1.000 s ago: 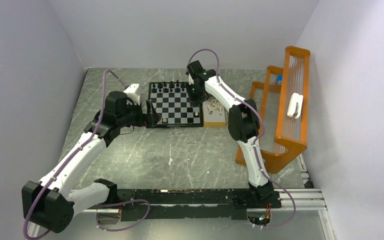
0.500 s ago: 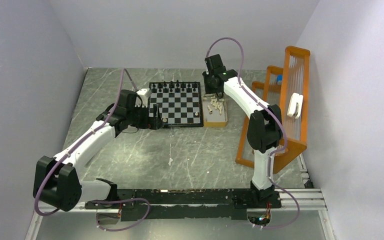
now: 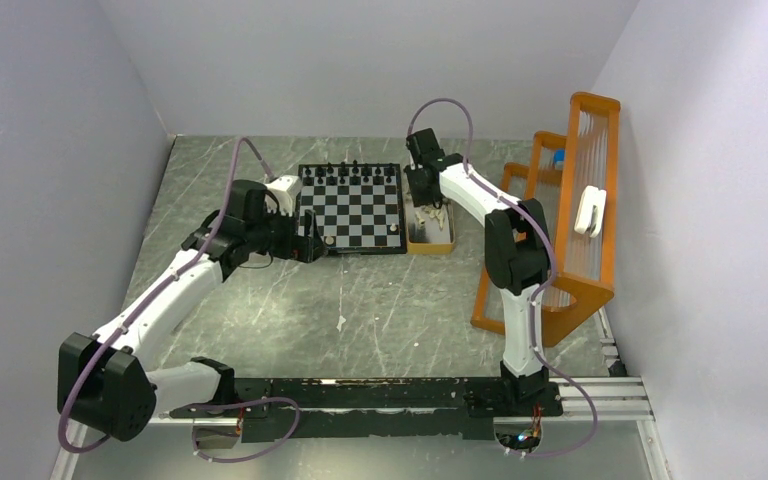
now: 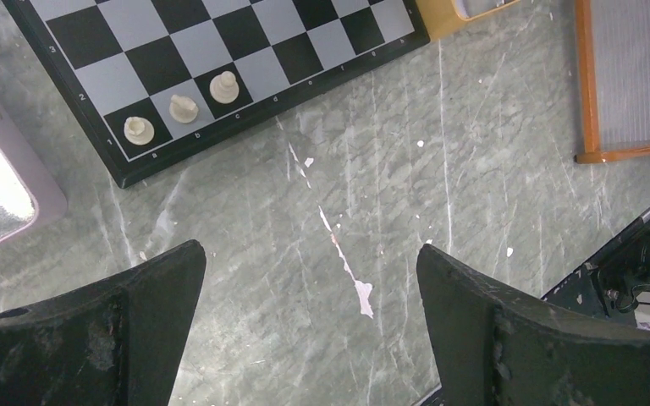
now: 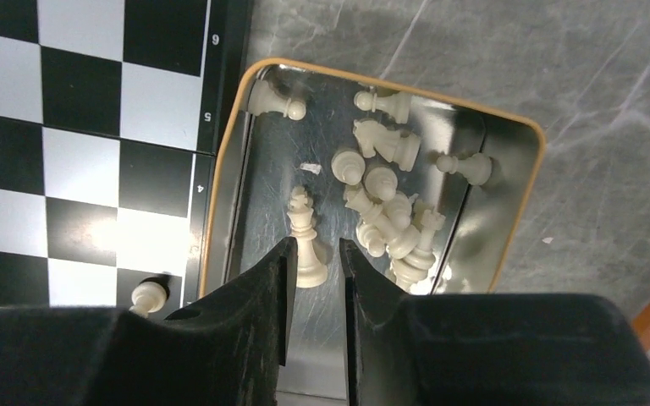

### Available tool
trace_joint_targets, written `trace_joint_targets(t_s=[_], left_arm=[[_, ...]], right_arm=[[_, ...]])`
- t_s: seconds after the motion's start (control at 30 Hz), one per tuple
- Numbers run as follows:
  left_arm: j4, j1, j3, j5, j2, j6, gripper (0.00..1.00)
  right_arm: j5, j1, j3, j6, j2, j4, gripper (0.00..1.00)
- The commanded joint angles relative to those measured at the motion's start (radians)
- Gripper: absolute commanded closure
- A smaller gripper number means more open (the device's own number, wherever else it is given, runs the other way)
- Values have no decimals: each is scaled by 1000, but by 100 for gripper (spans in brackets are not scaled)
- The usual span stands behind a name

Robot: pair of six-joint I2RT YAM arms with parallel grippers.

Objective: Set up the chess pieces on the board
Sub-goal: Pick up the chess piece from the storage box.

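Next, my left gripper goes over the board [image 3: 355,210] toward my right gripper and closes on the cream king's head, because the king lies in the box just below that gripper's open fingers, which will first lift it out by its base.
The board [image 3: 355,210] lies at the table's middle back, with black chess pieces [image 3: 350,171] along its far row. Cream pieces stand at its near corners [image 3: 330,241], three of them in the left wrist view [image 4: 184,108]. My left gripper [image 3: 310,240] hovers wide open over bare table [image 4: 309,262] by the board's near left corner. My right gripper [image 3: 422,200] hangs over the metal tray [image 5: 525,169] of several loose cream pieces. Its jaws [image 5: 315,254] stand a narrow gap apart, and a lying cream king [image 5: 305,224] shows between the tips, not visibly clamped.
An orange rack [image 3: 570,220] with a white object [image 3: 590,210] on it stands at the right. A pale tray edge [image 4: 0,186] lies left of the board. The black base rail [image 3: 380,395] runs along the near edge.
My right gripper swung from the board's far right corner to over the tray of cream pieces. The left arm shifted a little toward the board's near left corner, still open.
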Motion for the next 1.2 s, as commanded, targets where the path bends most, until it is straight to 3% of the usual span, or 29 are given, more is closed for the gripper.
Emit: trace_joint_targets(t_s=[0.0, 0.53, 1.07, 1.17], left_arm=[[-1, 6, 2, 2, -27, 26, 0], [-2, 6, 2, -27, -42, 23, 0], [4, 15, 1, -49, -31, 11, 0], [23, 16, -7, 11, -6, -1, 0]], right_arm=[[-55, -17, -19, -31, 23, 29, 70], [-106, -30, -138, -50, 0, 45, 64], [-128, -29, -190, -56, -77, 73, 79], [-110, -29, -215, -44, -134, 88, 80]])
